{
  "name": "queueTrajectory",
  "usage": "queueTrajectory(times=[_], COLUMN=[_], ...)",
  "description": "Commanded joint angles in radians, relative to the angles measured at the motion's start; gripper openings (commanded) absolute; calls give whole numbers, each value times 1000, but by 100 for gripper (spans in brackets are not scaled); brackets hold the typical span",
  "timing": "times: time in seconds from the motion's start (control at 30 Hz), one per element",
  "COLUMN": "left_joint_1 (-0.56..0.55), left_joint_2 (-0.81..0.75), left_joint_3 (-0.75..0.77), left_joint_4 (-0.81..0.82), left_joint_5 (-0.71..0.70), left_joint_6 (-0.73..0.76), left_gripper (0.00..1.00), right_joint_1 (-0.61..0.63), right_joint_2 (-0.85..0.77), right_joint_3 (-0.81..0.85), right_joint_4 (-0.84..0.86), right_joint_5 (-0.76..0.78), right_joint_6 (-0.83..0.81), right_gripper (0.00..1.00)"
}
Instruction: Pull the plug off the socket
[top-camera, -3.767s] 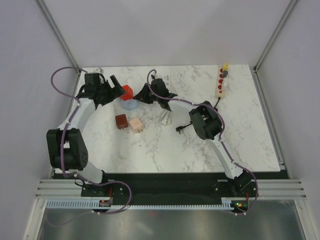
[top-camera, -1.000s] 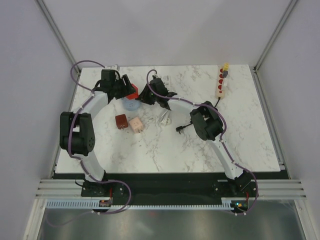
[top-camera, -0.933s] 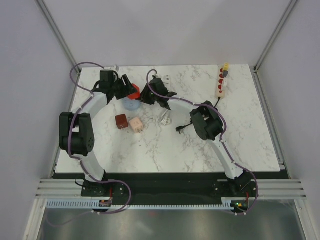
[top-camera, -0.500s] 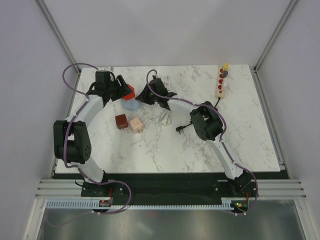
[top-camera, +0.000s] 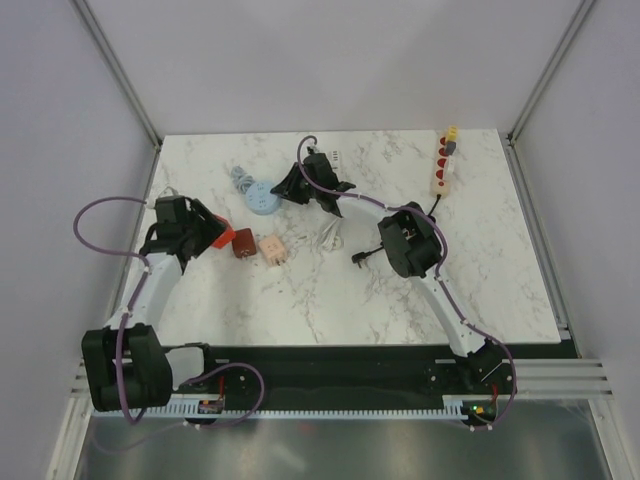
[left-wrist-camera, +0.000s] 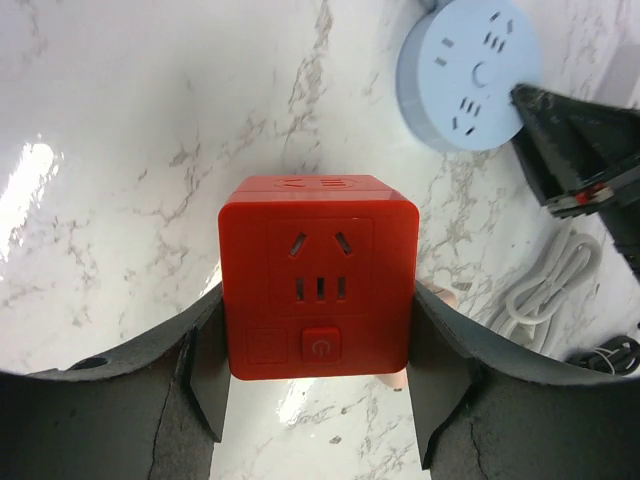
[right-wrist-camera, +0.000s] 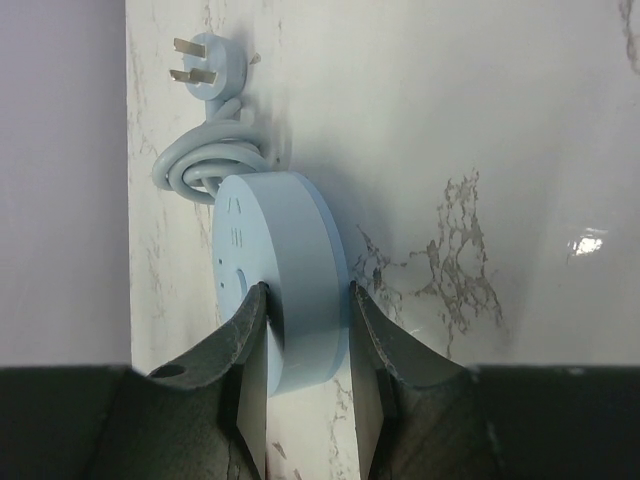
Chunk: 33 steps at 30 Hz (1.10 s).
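Observation:
My left gripper will next lower the red cube onto the empty tabletop (top-camera: 218, 251) beside the brown cube and let go of it, because the red cube is already apart from the disc.
My left gripper (top-camera: 208, 240) is shut on a red cube socket adapter (top-camera: 216, 238) and holds it over the left of the table. In the left wrist view the cube (left-wrist-camera: 318, 275) sits between my fingers (left-wrist-camera: 318, 340), its socket face and power button toward the camera. My right gripper (top-camera: 287, 191) is shut on the edge of a light blue round socket (top-camera: 262, 200) lying at the back. The right wrist view shows that disc (right-wrist-camera: 290, 265) clamped between my fingers (right-wrist-camera: 305, 310), with its coiled cord (right-wrist-camera: 213, 160) and its plug (right-wrist-camera: 205, 62) beyond. The cube and the disc are apart.
A brown cube (top-camera: 242, 243) and a pink cube (top-camera: 272, 249) lie right of the left gripper. A coiled white cable (top-camera: 330, 235) and a black plug (top-camera: 361, 258) lie mid-table. A white power strip (top-camera: 444, 163) with red switches lies at the back right.
My left gripper has carried the red cube off the blue round socket, toward the near left. The right gripper has stayed shut on the blue socket.

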Motion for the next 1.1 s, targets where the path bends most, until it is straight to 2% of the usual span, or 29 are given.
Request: queueTrajectory(times=[0.0,0.53,0.8,0.87,0.9,0.97,1.0,1.03,1.07], left_joint_1=[6,90,170,170,170,170,170,170,170], left_joint_2=[-40,69,168,173,171,165,164,161,149], left_joint_3=[-61,-139,-134,-144,-148,-153,-151,-148,-144], left_joint_4=[59,236,267,261,253,247,239,234,228], left_joint_5=[14,51,176,180,175,177,178,183,183], left_joint_6=[-93,-141,-139,-141,-144,-145,-145,-145,-142], left_gripper=[2,2,3,12,26,36,45,49,57], right_joint_1=[-18,-18,-19,-22,-22,-27,-28,-30,-34], right_joint_2=[82,83,118,126,135,144,152,154,152], right_joint_3=[19,13,70,79,90,105,119,124,125], right_joint_4=[-114,-103,-97,-92,-91,-89,-92,-92,-92], right_joint_5=[63,32,26,27,30,39,53,64,72], right_joint_6=[-18,-27,3,17,25,25,25,25,23], right_gripper=[0,0,0,0,0,0,0,0,0])
